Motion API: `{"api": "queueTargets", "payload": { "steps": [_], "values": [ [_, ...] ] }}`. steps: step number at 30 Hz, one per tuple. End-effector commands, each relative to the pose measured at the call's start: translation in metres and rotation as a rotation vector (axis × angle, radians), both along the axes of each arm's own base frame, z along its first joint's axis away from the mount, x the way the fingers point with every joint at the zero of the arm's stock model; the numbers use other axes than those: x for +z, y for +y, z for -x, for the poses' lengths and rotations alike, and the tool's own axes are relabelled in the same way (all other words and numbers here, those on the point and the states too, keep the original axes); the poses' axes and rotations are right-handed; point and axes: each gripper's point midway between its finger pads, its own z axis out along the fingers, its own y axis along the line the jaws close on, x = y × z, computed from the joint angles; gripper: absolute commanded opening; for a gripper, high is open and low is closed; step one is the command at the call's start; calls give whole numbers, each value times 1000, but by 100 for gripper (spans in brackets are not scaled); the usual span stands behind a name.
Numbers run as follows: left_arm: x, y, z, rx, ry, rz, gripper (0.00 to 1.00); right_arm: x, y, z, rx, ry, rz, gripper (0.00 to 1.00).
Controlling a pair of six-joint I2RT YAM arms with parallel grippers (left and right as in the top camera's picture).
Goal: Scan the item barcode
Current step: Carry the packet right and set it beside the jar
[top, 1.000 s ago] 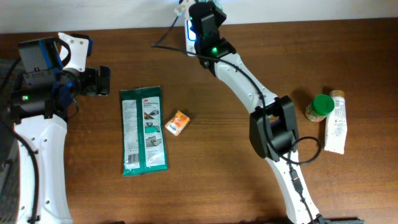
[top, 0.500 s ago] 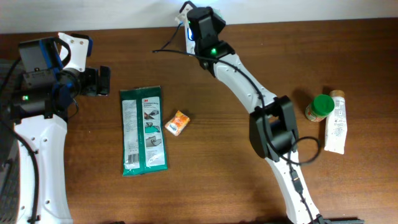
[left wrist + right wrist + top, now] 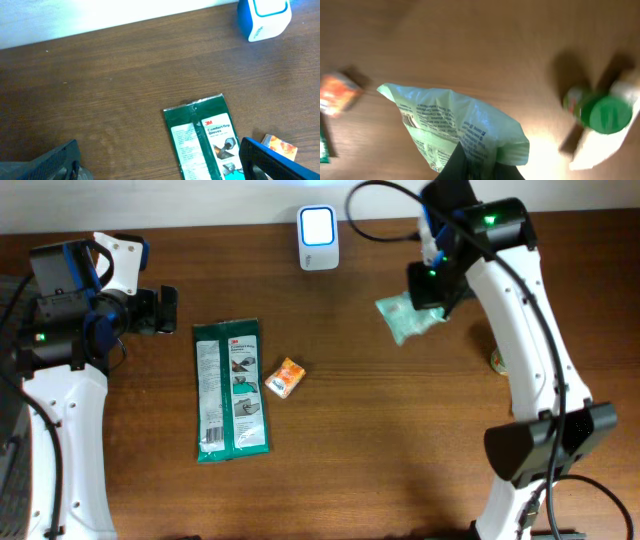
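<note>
My right gripper should move down and to the right in the overhead view next. It will let go of the packet beside the green-lidded jar, where the tabletop is bare.
My right gripper (image 3: 428, 292) is shut on a light green printed packet (image 3: 405, 318), which hangs over the table right of centre. In the right wrist view the packet (image 3: 465, 125) spreads out from the dark closed fingertips of that gripper (image 3: 477, 167). The white and blue scanner (image 3: 318, 238) stands at the back edge, well left of the packet, and shows in the left wrist view too (image 3: 262, 17). My left gripper (image 3: 160, 310) is open at the far left with nothing between its fingers (image 3: 270, 160).
A dark green glove pack (image 3: 232, 388) lies flat left of centre, with a small orange packet (image 3: 285, 377) beside it. A green-lidded jar (image 3: 602, 114) and a blurred white tube (image 3: 627, 82) sit at the right, largely hidden under my right arm from overhead.
My right arm has swung from over the scanner at the back to the right and forward, carrying the light green packet. The left arm has not moved.
</note>
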Motion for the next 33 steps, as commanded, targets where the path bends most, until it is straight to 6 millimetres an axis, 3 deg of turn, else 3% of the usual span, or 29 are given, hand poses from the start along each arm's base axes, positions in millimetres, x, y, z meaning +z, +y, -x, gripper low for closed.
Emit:
{"api": "queueTargets", "payload": {
  "steps": [1, 5, 7, 11, 16, 19, 21, 24, 26, 28, 30, 31, 33],
  "values": [
    [9, 0, 0, -12, -24, -5, 99, -58, -51, 11, -204, 157, 10, 4],
    [9, 0, 0, -12, -24, -5, 99, -125, -130, 33, -438, 260, -6, 4],
    [9, 0, 0, -12, -24, -5, 99, -133, -151, 38, -497, 262, -17, 5],
    [9, 0, 0, -12, -24, -5, 99, -134, -159, 37, -528, 253, -60, 26],
    [9, 0, 0, -12, -24, -5, 99, -119, -144, 32, -448, 239, -71, 47],
    [9, 0, 0, -13, -24, -5, 99, -81, -103, 16, -246, 172, -53, 54],
    [9, 0, 0, -12, -24, -5, 99, -58, -38, 1, -46, 102, -114, 55],
    [9, 0, 0, -12, -24, -5, 99, -52, 48, -11, 145, 26, -242, 36],
    [9, 0, 0, -12, -24, -5, 99, -59, 113, -4, 279, 21, -333, 29],
    [9, 0, 0, -12, -24, -5, 99, -75, 158, 8, 293, 65, -365, 25],
    [9, 0, 0, -12, -24, -5, 99, -88, 185, 12, 313, 79, -372, 24],
    [9, 0, 0, -12, -24, -5, 99, -105, 213, 16, 340, 83, -379, 23],
    [9, 0, 0, -12, -24, -5, 99, -126, 244, 15, 361, 73, -396, 24]
  ]
}}
